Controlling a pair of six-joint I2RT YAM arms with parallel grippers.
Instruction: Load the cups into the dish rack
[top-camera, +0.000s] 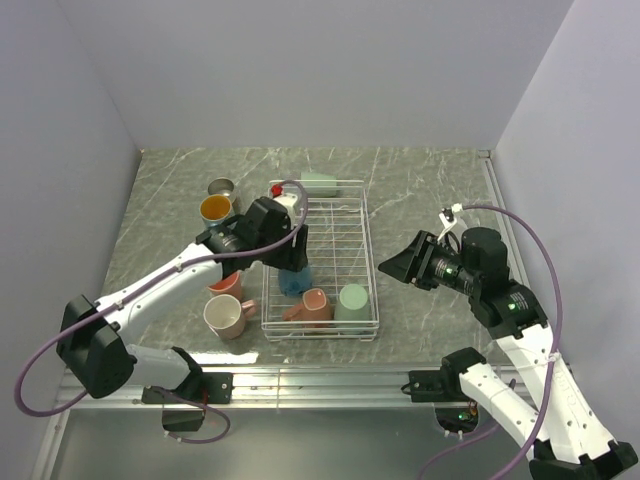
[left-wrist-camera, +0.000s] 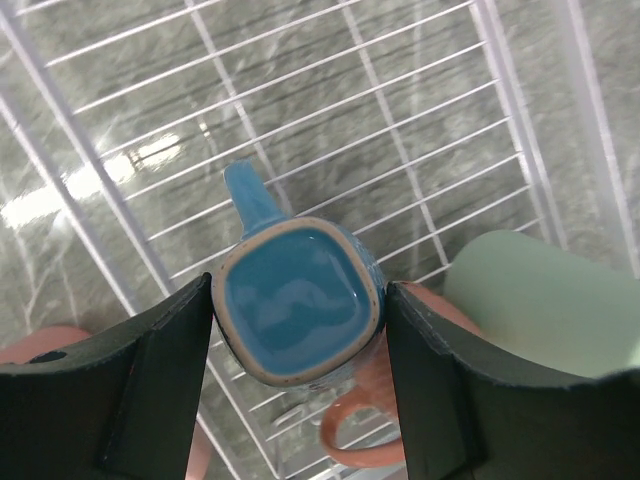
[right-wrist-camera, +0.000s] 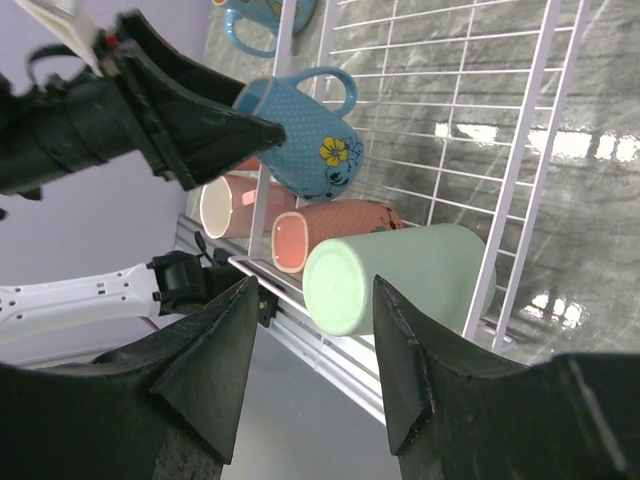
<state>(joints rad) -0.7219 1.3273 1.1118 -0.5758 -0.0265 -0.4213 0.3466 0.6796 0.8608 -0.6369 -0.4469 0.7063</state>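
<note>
I will lower the cup in my left gripper back toward that near rack corner (top-camera: 284, 302) (left-wrist-camera: 287, 412), between the salmon cup in the rack and the side bar, and then open my left gripper.
My left gripper (top-camera: 296, 264) is shut on a teal blue cup (top-camera: 295, 284) and holds it over the left side of the white wire dish rack (top-camera: 363, 230). In the left wrist view the cup (left-wrist-camera: 300, 300) sits bottom-up between both fingers (left-wrist-camera: 160, 380), its handle pointing away. The right wrist view shows that cup (right-wrist-camera: 300, 135) tilted, with a yellow flower on it. A salmon cup (top-camera: 310, 305) and a mint green cup (top-camera: 352, 300) lie in the rack's near end. My right gripper (top-camera: 395, 265) hangs open and empty to the right of the rack.
Left of the rack stand a cream-and-pink cup (top-camera: 225, 316), a salmon cup (top-camera: 226, 285), an orange-inside cup (top-camera: 215, 208) and a small grey metallic cup (top-camera: 222, 187). A mint cup (top-camera: 320, 183) lies behind the rack. Walls close in the table on three sides.
</note>
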